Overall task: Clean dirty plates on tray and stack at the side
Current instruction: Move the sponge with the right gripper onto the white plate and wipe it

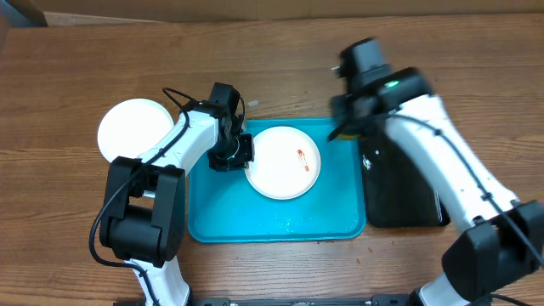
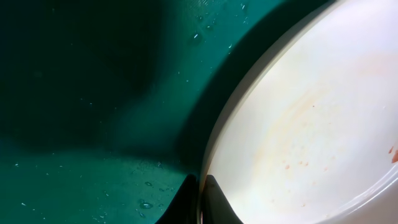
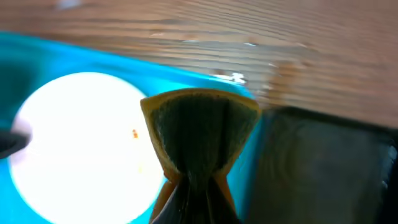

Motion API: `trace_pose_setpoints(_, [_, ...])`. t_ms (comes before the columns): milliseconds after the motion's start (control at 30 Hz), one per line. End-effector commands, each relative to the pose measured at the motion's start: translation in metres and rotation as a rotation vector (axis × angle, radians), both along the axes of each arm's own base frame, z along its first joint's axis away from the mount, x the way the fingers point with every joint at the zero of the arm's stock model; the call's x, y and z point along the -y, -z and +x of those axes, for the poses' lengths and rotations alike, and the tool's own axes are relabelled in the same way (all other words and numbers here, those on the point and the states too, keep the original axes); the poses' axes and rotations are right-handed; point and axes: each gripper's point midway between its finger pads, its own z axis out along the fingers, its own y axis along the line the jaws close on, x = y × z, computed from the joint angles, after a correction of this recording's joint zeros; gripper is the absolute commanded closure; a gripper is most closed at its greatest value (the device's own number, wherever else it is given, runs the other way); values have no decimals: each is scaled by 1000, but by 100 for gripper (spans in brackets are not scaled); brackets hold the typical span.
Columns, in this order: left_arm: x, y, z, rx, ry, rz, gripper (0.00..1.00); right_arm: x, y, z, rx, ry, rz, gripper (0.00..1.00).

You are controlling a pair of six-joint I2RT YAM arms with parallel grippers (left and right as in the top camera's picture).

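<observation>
I will wipe the reddish smear next, then lower the sponge [image 3: 199, 134] to the black tray [image 3: 320, 168] and release it there. The tray is below my right gripper, to its right in the overhead view.
A white plate [image 1: 285, 161] with a reddish smear lies on the turquoise tray [image 1: 238, 217]. My left gripper [image 1: 231, 155] is shut on its left rim; in the left wrist view the fingers [image 2: 202, 199] pinch the edge of the plate [image 2: 311, 124] above the wet tray [image 2: 93, 93]. A second white plate [image 1: 134, 127] lies on the table to the left of the tray. My right gripper [image 1: 350, 123] hovers over the tray's right rim, shut on a folded yellow-green sponge [image 3: 199, 134]. The right wrist view shows the plate [image 3: 81, 149] and the tray [image 3: 199, 81] below it. The pale yellow-green plate is out of view.
A narrow black tray [image 1: 399, 191] lies just right of the turquoise tray, also in the right wrist view [image 3: 323, 162]. The wooden table [image 1: 76, 68] surrounds everything. A cardboard edge runs along the back.
</observation>
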Motion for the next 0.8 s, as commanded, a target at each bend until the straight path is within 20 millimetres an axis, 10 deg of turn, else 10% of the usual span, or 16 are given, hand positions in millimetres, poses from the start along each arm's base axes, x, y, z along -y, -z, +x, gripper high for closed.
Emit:
trace_pose_setpoints(0, [2,-6,0,21,8,1,95,-20,9,2,61,-59,-141,96])
trace_pose_setpoints(333, [1,-6,0,17,8,2,95,-44,60,4,126,-131,-479,96])
trace_pose_setpoints(767, [1,-6,0,18,9,1,94,-67,130,-21,-66,-202,-361,96])
